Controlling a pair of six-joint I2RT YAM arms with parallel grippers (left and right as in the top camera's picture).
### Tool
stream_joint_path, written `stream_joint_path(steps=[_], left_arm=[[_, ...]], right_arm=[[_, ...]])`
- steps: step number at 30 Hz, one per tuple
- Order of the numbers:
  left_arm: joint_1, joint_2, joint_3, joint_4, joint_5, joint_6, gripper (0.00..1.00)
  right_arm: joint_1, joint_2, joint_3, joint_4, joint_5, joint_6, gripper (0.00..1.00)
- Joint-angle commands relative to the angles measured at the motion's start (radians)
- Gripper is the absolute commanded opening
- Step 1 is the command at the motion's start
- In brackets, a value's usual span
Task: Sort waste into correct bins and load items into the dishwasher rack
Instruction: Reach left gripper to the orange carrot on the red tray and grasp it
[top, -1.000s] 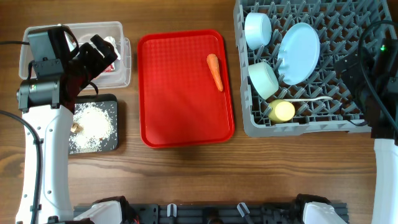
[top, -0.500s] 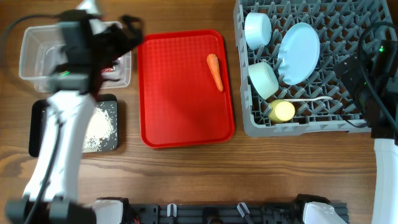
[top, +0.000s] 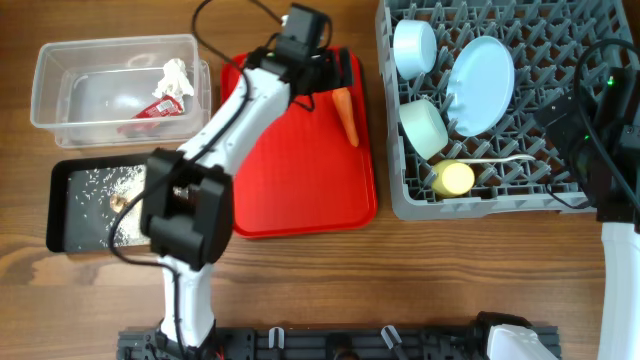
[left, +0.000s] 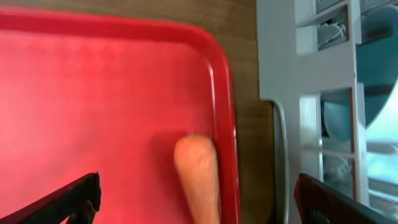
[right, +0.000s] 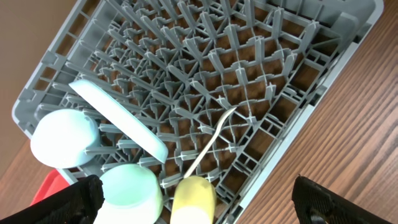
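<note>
My left gripper moves down and slightly back onto the orange carrot's narrower middle (top: 344, 105) (left: 201, 185) next.
The orange carrot (top: 348, 122) lies at the right side of the red serving tray (top: 290, 170). My left gripper (top: 336, 72) hovers over its upper end, open; in the left wrist view the carrot's end (left: 198, 177) shows between the spread fingers of the gripper (left: 198, 186). The clear tub (top: 70, 90) holds the tissue (top: 175, 75) and red wrapper (top: 152, 108). Rice (top: 100, 180) and a brown scrap (top: 120, 203) lie in the black tray (top: 60, 215). The rack (top: 560, 50) holds the plate (top: 480, 85), blue bowl (top: 415, 47), green bowl (top: 425, 128), yellow cup (top: 452, 178) and spoon (top: 500, 160). My right gripper (right: 199, 196) is open above the cup (right: 194, 199).
My left arm (top: 240, 120) stretches from the table's front across the black tray's right end and the red tray's left part. The right arm (top: 600, 140) hangs over the rack's right edge. Bare wooden table (top: 400, 290) lies along the front.
My left arm has swung right from the clear tub, across the red tray, to the carrot's upper end. The tub is now uncovered, but the arm covers the black tray's right end. The right arm has not moved.
</note>
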Motion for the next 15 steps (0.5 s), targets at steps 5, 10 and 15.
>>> stream_joint_path(steps=[5,10,15], left_arm=[[-0.037,0.105,0.078,0.013,-0.106,0.142,1.0],[-0.045,0.154,0.078,0.0,-0.106,0.192,1.0],[-0.059,0.188,0.078,-0.015,-0.105,0.26,1.0]], right_arm=[[-0.004,0.006,-0.004,0.0,0.021,-0.02,1.0],[-0.004,0.006,-0.004,0.0,0.022,-0.02,1.0],[-0.004,0.006,-0.004,-0.002,0.022,-0.021,1.0]])
